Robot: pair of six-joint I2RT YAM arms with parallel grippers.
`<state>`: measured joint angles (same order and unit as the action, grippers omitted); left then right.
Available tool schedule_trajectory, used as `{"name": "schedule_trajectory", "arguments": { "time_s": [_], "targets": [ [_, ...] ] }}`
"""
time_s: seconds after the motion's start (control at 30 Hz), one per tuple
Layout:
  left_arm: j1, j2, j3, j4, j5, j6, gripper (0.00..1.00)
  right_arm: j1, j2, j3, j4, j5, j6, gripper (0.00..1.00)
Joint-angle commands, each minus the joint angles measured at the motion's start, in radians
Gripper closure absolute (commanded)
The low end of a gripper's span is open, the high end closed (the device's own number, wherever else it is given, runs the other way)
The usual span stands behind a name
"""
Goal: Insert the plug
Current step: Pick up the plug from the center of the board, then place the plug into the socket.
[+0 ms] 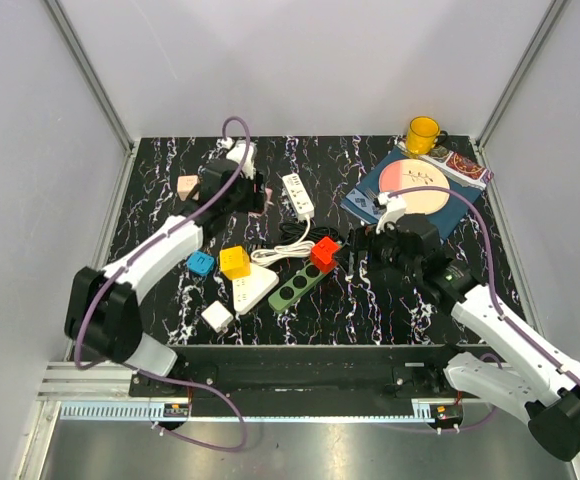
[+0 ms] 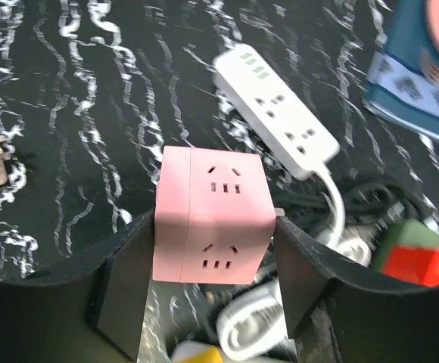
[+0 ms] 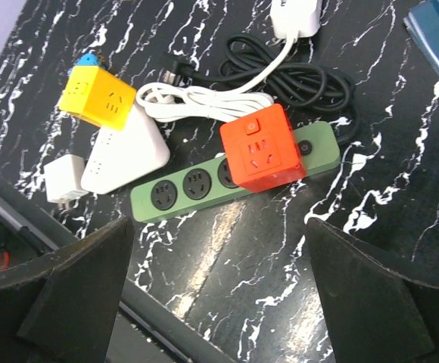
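The pink cube will go down onto the open table beside the green power strip (image 1: pixel 300 288), but first my left gripper will turn as it swings back and across past the strip.
In the left wrist view a pink cube plug (image 2: pixel 213 215) with socket faces sits between the fingers of my left gripper (image 2: pixel 216 231). Both pads press its sides, and a metal prong shows at its right edge. From above, the left gripper (image 1: pixel 245 192) hangs at the back left and hides the cube. A white power strip (image 2: pixel 276 110) (image 1: pixel 298 196) lies just beyond it. The green power strip (image 1: pixel 300 288) (image 3: pixel 204 185) lies mid-table with a red cube (image 3: pixel 263 155) plugged into one end. My right gripper (image 3: pixel 219 287) (image 1: pixel 365 245) stands wide open over bare table near it, holding nothing.
A yellow cube (image 1: pixel 235 262), a blue cube (image 1: pixel 201 263), a white triangular strip (image 1: pixel 253 290) and a small white adapter (image 1: pixel 217 317) sit front left. Coiled black and white cables (image 3: pixel 280 76) lie behind the green strip. A plate (image 1: pixel 415 185) and a yellow mug (image 1: pixel 422 134) stand back right.
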<state>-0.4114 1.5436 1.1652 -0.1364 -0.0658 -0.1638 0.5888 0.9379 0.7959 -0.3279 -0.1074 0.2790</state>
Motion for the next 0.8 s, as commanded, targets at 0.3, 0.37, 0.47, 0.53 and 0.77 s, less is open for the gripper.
{"name": "schedule_trajectory", "arguments": {
  "time_s": [0.3, 0.37, 0.47, 0.53, 0.77],
  "targets": [
    [-0.421, -0.365, -0.262, 0.000, -0.083, 0.149, 1.00, -0.003, -0.116, 0.019, -0.066, -0.026, 0.141, 0.00],
    [-0.498, -0.381, -0.297, 0.003, -0.114, 0.149, 1.00, -0.001, -0.140, 0.016, -0.105, 0.015, 0.132, 0.00],
    [-0.593, -0.372, -0.344, 0.059, -0.126, 0.126, 1.00, -0.001, -0.162, 0.008, -0.146, 0.060, 0.127, 0.00],
    [-0.665, -0.352, -0.360, 0.093, -0.137, 0.113, 1.00, -0.003, -0.166, 0.005, -0.163, 0.074, 0.129, 0.00],
    [-0.791, -0.188, -0.354, 0.265, -0.124, 0.070, 1.00, -0.001, -0.165, 0.014, -0.192, 0.100, 0.124, 0.00]
  ]
}}
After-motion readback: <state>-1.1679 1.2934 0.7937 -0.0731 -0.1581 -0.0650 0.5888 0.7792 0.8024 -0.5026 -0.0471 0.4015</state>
